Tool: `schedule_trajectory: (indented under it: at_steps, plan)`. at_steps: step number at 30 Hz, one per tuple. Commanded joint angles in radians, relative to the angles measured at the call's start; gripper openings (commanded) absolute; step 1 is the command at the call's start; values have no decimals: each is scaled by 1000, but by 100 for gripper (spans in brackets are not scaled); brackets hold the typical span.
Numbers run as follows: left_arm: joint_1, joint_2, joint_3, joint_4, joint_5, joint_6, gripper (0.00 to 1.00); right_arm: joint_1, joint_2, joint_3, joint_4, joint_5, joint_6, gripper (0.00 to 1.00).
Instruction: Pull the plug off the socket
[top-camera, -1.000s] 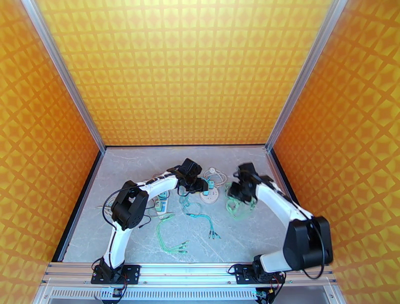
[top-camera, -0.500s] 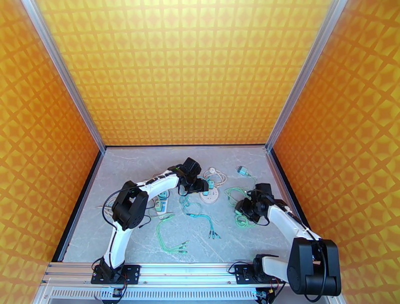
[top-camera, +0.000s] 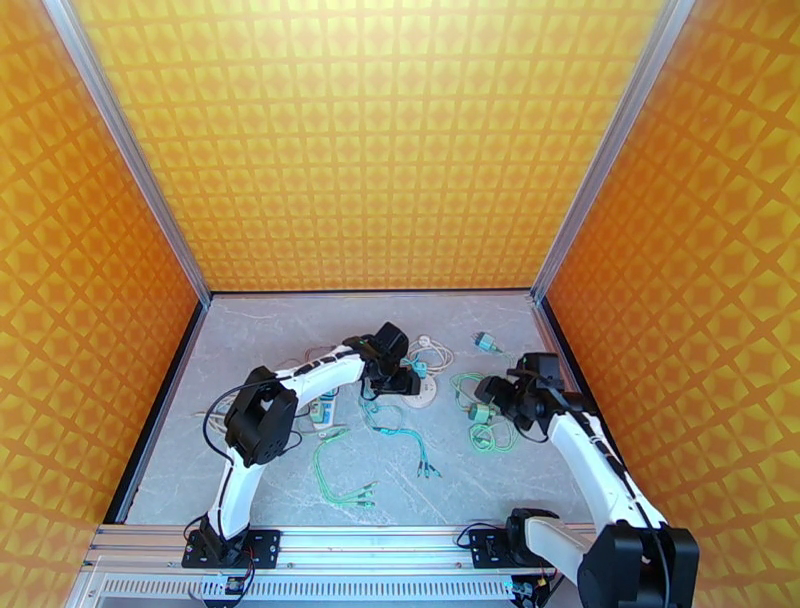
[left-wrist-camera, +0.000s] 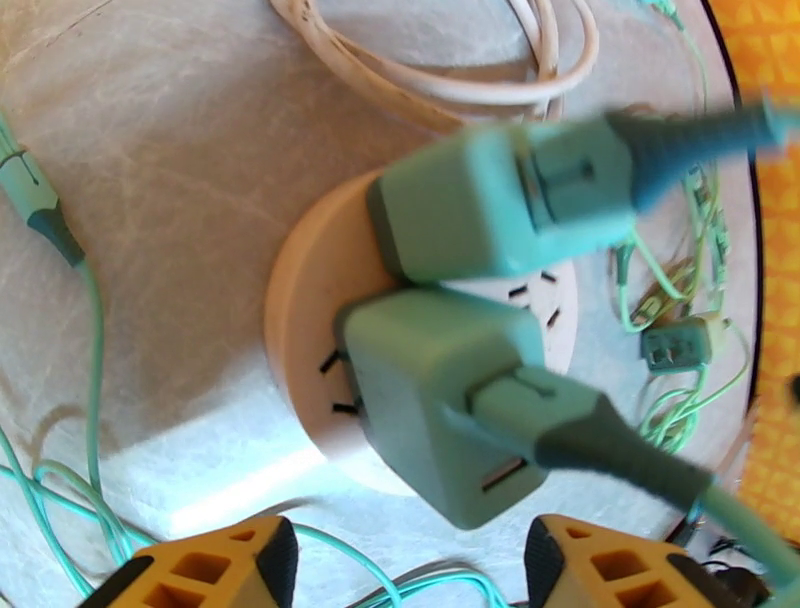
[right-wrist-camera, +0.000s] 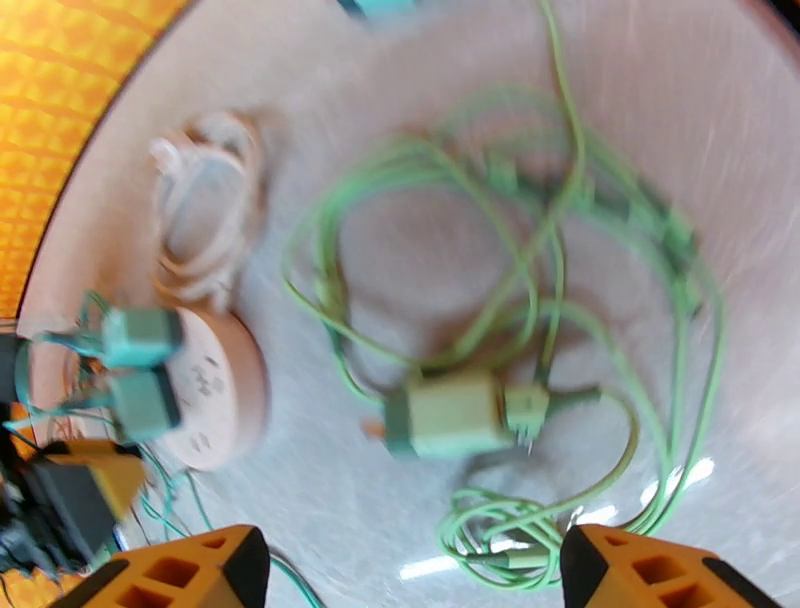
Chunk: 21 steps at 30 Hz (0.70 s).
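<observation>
The lower plug (left-wrist-camera: 430, 400) is still seated and stands below and outward of the left gripper, so the gripper should go down and outward and close across it.
A round white socket (left-wrist-camera: 310, 300) lies on the table with two teal plugs seated in it, an upper plug (left-wrist-camera: 490, 200) and a lower plug (left-wrist-camera: 430, 400). My left gripper (left-wrist-camera: 410, 570) is open just short of the lower plug, with nothing between its fingers. From above, the left gripper (top-camera: 406, 382) hangs over the socket (top-camera: 427, 398). A third teal plug (right-wrist-camera: 450, 415) lies loose on the table among green cable, clear of the socket (right-wrist-camera: 225, 390). My right gripper (right-wrist-camera: 425, 575) stands open above it, holding nothing. In the top view the right gripper (top-camera: 497, 396) is beside that loose plug (top-camera: 481, 412).
Coils of green cable (top-camera: 345, 480) lie across the front and middle of the table. A white cord (top-camera: 432, 350) is coiled behind the socket. A small teal adapter (top-camera: 487, 343) sits at the back right. Orange walls enclose the table.
My right gripper has opened, let go of the plug and drawn back right from the socket; the plug now lies loose on the table. My left gripper has opened wider, still at the socket.
</observation>
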Motion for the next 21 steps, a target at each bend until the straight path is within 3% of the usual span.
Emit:
schedule_trajectory:
  at_steps: [1,6,15,21]
  plan:
    - [-16,-17,46,-31,-103,42,64,-4,-7,43,-26,16,-39,79]
    - [-39,73,173,-100,-201,67,61,32,17,43,35,-56,-12,71]
    - [-53,219,357,-212,-236,93,54,147,121,20,203,-136,74,62]
    - [-64,221,340,-232,-286,100,38,174,256,19,367,-243,152,50]
